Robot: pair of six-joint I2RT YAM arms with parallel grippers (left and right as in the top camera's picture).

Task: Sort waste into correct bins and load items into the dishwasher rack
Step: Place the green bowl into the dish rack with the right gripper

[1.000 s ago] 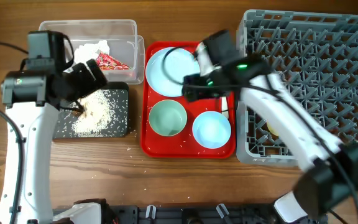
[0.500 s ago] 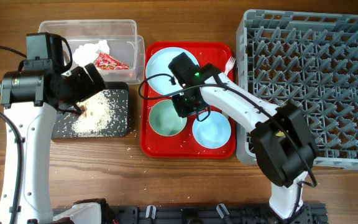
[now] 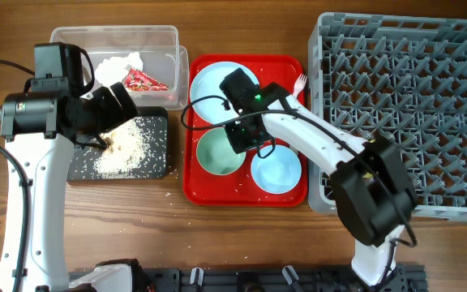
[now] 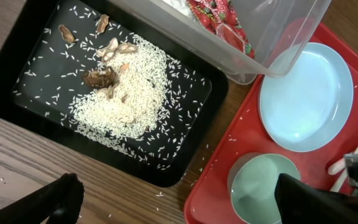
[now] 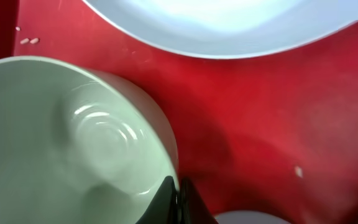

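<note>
The rack's tray-side far corner (image 3: pixel 349 53) is empty, outward of my right gripper and to its right in the overhead view. Next I lift the bowl, tip it and release it there.
My right gripper (image 3: pixel 246 135) is shut on the right rim of the pale green bowl (image 3: pixel 217 154) on the red tray (image 3: pixel 197 191). In the right wrist view its fingertips (image 5: pixel 178 200) pinch that rim (image 5: pixel 166 149), one inside and one outside. A pale blue bowl (image 3: pixel 276 169) sits to the right. The plate (image 3: pixel 217 88) and a white fork (image 3: pixel 300 83) lie at the tray's back. My left gripper (image 3: pixel 108 107) hangs open over the black tub (image 3: pixel 157 166), which holds rice (image 4: pixel 120 102) and brown bits. The clear tub (image 3: pixel 165 39) holds the red wrapper (image 3: pixel 144 79) and tissue (image 3: pixel 122 62).
The grey dishwasher rack (image 3: pixel 412 97) fills the right side, touching the tray's right edge. Loose grains lie on the wood (image 3: pixel 169 195) in front of the black tub and on the tray floor. My right arm reaches across the tray from the front right.
My right gripper has come down from near the plate to the pale green bowl and closed on its rim. The left arm has stayed still and open.
</note>
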